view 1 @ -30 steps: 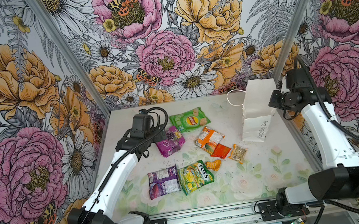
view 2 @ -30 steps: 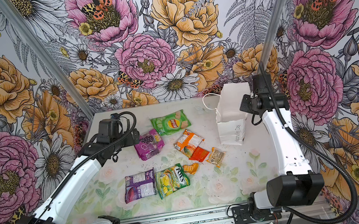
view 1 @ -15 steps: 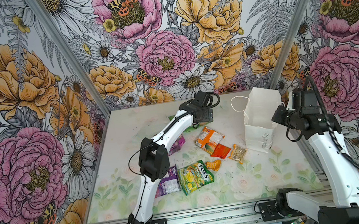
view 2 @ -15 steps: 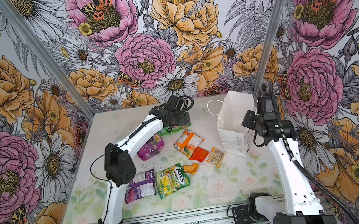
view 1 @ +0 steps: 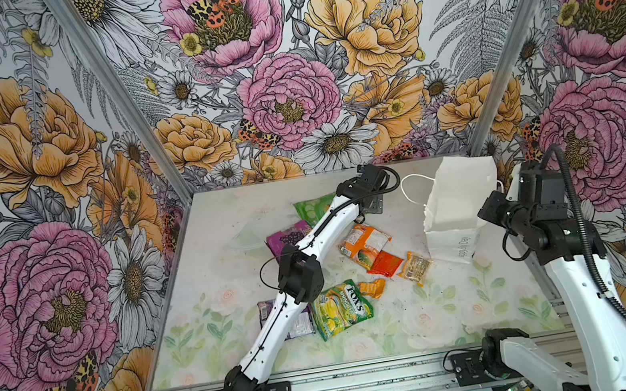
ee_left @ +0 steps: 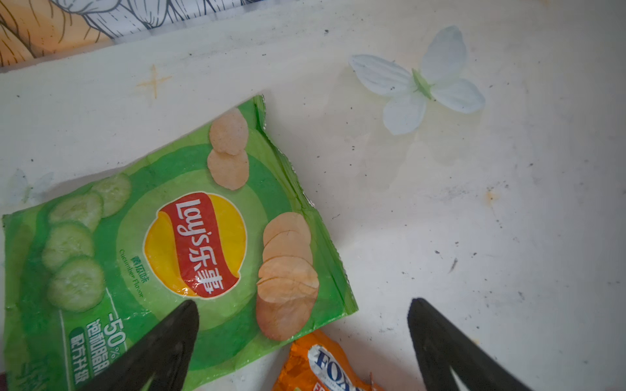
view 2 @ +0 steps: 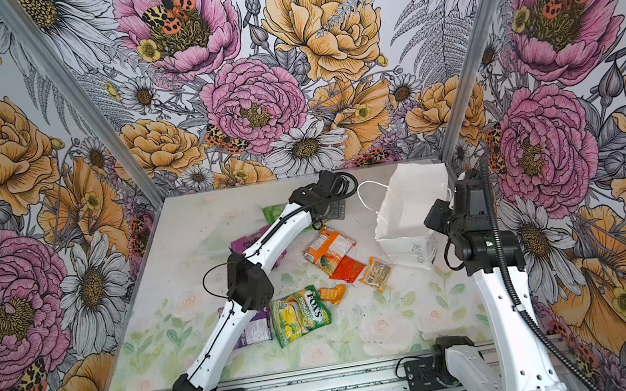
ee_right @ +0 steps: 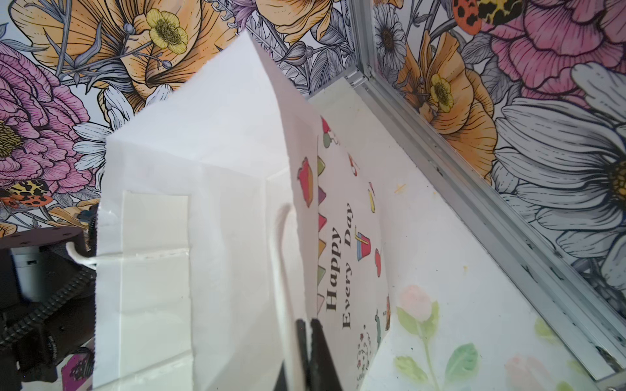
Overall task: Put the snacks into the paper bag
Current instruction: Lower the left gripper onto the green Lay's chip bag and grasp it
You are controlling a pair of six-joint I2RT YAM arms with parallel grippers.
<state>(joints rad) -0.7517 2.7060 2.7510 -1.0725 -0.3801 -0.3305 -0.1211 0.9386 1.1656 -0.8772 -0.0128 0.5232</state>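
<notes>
Next, my left gripper will lower with a slight turn to the Lay's crimped edge (ee_left: 331,264) facing the white paper bag on the right, as that edge slants between its fingers.
The white paper bag (view 1: 453,201) (view 2: 409,203) stands at the back right, mouth tipped up and open. My right gripper (ee_right: 309,325) (view 1: 484,211) is shut on its near wall (ee_right: 237,237) by the "Happy Every Day" side. Snacks lie mid-table: green Lay's (view 1: 311,207) (ee_left: 169,254), a purple packet (view 1: 286,237), orange-white (view 1: 364,241) (ee_left: 321,365), red-orange (view 1: 384,263), clear (view 1: 414,267), small orange (view 1: 373,286), FOX'S (view 1: 340,308), and a second purple one (view 1: 303,326) partly under my left arm. My left gripper (ee_left: 304,304) (view 1: 372,203) hangs open over the Lay's corner.
Floral walls and aluminium corner posts (view 1: 491,102) close in the back and sides. The bag's cord handle (view 1: 411,190) loops out toward my left gripper. A metal rail (view 1: 372,377) with both arm bases runs along the table's front edge.
My left gripper has swung from the purple packet at the left over to the Lay's packet near the bag. My right gripper has pulled the bag's rim toward the front right, widening its mouth.
</notes>
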